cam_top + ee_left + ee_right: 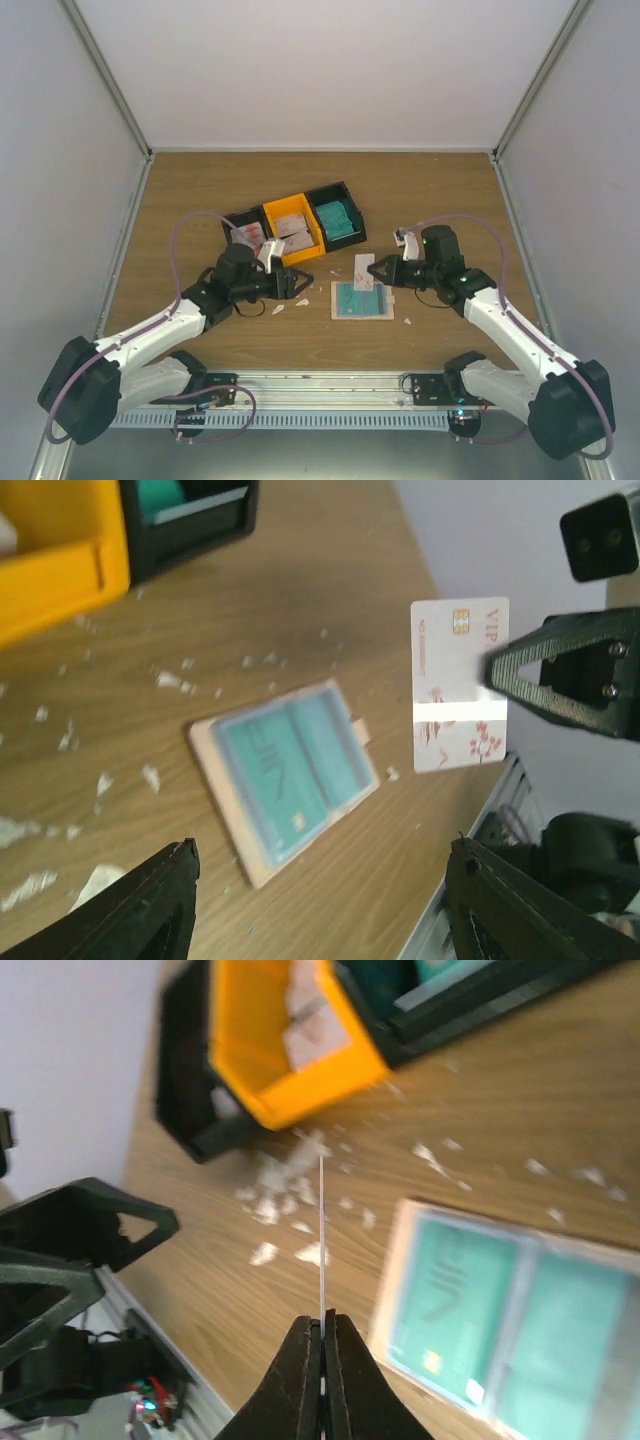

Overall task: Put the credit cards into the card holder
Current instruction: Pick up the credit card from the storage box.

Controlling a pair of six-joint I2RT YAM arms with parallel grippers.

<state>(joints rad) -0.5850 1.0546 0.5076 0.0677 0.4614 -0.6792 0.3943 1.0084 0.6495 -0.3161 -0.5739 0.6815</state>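
Observation:
The left gripper reaches over the card holder [364, 300] to the white credit card's free long edge next, because my right gripper pinches the opposite edge.
The beige card holder [364, 300] lies open on the table with teal cards in its pockets; it also shows in the left wrist view [285, 775] and in the right wrist view [500, 1310]. My right gripper [380, 272] is shut on a white credit card with red markings [364, 271] and holds it above the holder's far edge. That card shows flat in the left wrist view [458, 685] and edge-on in the right wrist view [322, 1245]. My left gripper [292, 285] is open and empty, left of the holder.
Joined black-orange-black bins [295, 225] stand behind the holder; white cards lie in the orange bin and teal cards [336, 218] in the right black bin. Small white scraps [300, 301] litter the wood around my left gripper. Grey walls enclose the table.

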